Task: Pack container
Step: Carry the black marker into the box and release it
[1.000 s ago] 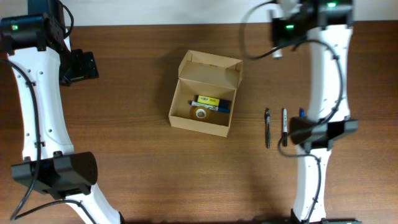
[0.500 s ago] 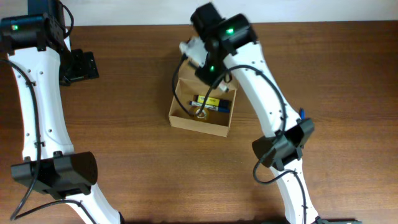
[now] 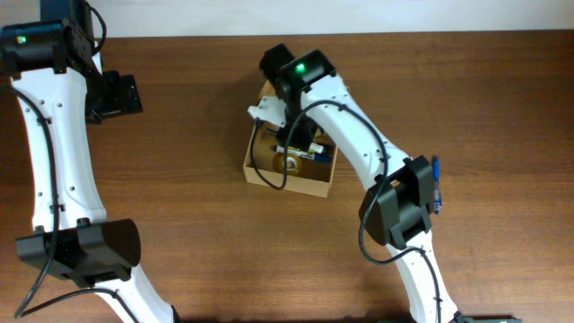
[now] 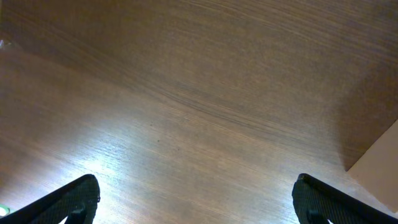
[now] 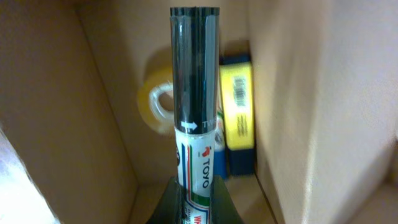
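Observation:
The robot will next lower the marker (image 5: 195, 93) in its right gripper deeper between the box's cardboard sides, then open the gripper over the tape roll inside the box (image 5: 160, 102).
The container (image 3: 285, 178), a small open tan cardboard box, stands mid-table with my right arm reaching down into it. My right gripper (image 5: 198, 194) is shut on a marker (image 5: 195, 93) with a black cap and a white labelled barrel, which points into the box between its cardboard walls (image 5: 50, 112). A roll of clear tape (image 5: 157, 107) and a yellow-and-blue item (image 5: 237, 106) lie on the box floor past the marker's tip. In the overhead view the right gripper (image 3: 296, 136) is largely hidden by its own arm. My left gripper (image 3: 113, 94) stands open at the far left over bare wood (image 4: 199, 202).
A blue pen (image 3: 436, 184) shows on the table to the right of the box, beside the right arm's lower link. The left arm's base (image 3: 81, 251) sits at the front left. A pale wall strip runs along the table's far edge.
The right arm has swung from the table's right side, by the pens, over to the box and has lowered the marker into it. The left arm has not moved.

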`<state>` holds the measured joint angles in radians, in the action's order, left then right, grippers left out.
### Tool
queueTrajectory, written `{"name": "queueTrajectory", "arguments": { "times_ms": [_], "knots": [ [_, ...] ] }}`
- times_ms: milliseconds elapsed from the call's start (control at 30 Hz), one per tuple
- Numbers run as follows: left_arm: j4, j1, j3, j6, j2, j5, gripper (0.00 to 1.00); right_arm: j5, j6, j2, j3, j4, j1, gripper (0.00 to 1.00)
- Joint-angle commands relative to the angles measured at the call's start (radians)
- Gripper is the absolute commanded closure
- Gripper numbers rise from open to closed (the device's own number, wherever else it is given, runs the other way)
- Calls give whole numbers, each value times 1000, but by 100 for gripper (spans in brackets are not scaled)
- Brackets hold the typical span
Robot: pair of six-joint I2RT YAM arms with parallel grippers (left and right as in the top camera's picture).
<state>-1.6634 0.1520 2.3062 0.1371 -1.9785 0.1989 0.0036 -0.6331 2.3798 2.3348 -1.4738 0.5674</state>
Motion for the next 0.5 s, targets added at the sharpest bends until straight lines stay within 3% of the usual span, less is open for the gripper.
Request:
{"name": "queueTrajectory", "arguments": {
  "times_ms": [0,467],
  "knots": [
    [-2,3,-6,-8,9,7,0,5,-26,0,-33,30,22,96],
    [-2,3,-6,-8,9,7,0,4,-8,7,-223,189,20,96]
  ]
}}
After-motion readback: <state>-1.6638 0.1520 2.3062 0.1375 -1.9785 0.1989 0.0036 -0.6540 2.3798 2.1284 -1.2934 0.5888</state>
